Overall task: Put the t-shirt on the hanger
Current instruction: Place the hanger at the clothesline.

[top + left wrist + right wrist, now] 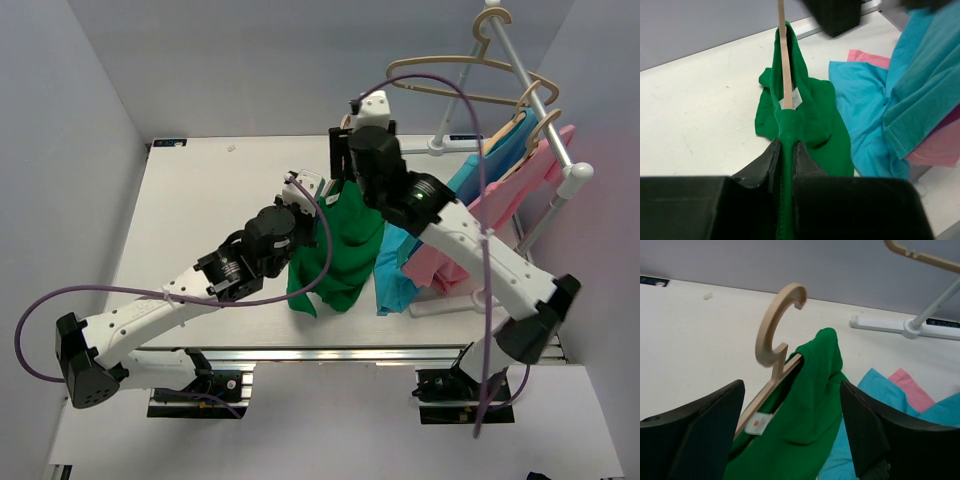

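Observation:
The rack's white bar [514,58] is above my left gripper and to its right in the top view. I should lift the shirt that way next and let it go.
The green t-shirt [345,250] hangs from my left gripper down onto the table between the two arms. My left gripper [303,190] is shut on a fold of its cloth; in the left wrist view [786,147] the shirt [810,115] drapes ahead of the jaws. The beige hanger [785,65] rises out of the shirt's neck beside a white label. In the right wrist view the hanger's hook [772,335] stands above the shirt [810,405], with one shoulder under the cloth. My right gripper [792,425] is wide open around shirt and hanger, its fingers [695,435] apart from both.
A white clothes rack [530,90] stands at the right with a light blue garment [400,270] and a pink one [450,260] hanging down to the table. An empty beige hanger [450,75] hangs at the rack's top. The rack's base [900,325] lies behind.

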You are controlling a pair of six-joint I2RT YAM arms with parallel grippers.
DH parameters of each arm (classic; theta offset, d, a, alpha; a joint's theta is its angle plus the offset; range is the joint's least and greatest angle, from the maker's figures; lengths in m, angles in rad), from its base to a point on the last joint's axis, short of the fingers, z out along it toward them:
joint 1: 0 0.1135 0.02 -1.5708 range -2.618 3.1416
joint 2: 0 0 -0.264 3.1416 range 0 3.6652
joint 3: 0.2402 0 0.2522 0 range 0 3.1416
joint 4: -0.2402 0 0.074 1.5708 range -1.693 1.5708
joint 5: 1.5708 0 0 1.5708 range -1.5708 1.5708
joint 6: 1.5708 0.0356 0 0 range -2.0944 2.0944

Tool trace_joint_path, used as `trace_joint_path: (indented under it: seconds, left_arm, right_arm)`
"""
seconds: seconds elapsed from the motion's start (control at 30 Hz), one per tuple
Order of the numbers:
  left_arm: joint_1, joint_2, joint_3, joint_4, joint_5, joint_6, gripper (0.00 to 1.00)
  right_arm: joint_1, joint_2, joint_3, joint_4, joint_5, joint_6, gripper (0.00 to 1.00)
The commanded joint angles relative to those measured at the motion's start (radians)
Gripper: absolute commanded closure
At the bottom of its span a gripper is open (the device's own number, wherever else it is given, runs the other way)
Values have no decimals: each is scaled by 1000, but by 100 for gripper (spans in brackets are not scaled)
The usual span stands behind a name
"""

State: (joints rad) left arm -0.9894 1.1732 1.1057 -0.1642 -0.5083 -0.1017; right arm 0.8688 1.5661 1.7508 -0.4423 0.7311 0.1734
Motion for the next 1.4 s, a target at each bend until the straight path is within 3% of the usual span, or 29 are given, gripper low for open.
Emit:
trace_joint_path:
  seconds: [0.0,0.07,0.27,0.4,0.47,0.73,0.87,1.0,1.2,1.3,1.37]
  left_arm:
    - [8,-9,10,48,-44,17,100]
    - [9,3,2,55,-52,19,100]
    - [24,-18,-26,150,25,72,100]
    - [98,-20,58,193,160,161,100]
    - [153,-11,104,190,296,181,100]
    - [213,124,293,190,666,281,100]
    - [242,270,500,117,751,290,100]
    - [252,442,690,92,826,283,100]
    - [258,719,1041,20,863,283,100]
    - [258,816,1161,3,904,284,100]
    - [258,827,1160,60,918,278,100]
  right_arm:
    - [7,-115,-52,77,-94,-2,16]
    - [7,-159,-91,77,-130,1,11]
    - [7,-276,-108,80,-180,-11,11]
    - [6,-372,-71,86,-55,-67,11]
    - [7,-431,-71,96,-4,-92,11]
    - [7,-676,-203,278,278,-227,11]
    - [7,-725,-186,304,390,-305,11]
    - [7,-736,-203,439,520,-431,11]
    - [7,-755,-252,562,545,-557,11]
    - [7,-752,-264,608,542,-612,11]
    - [7,-741,-264,620,547,-632,11]
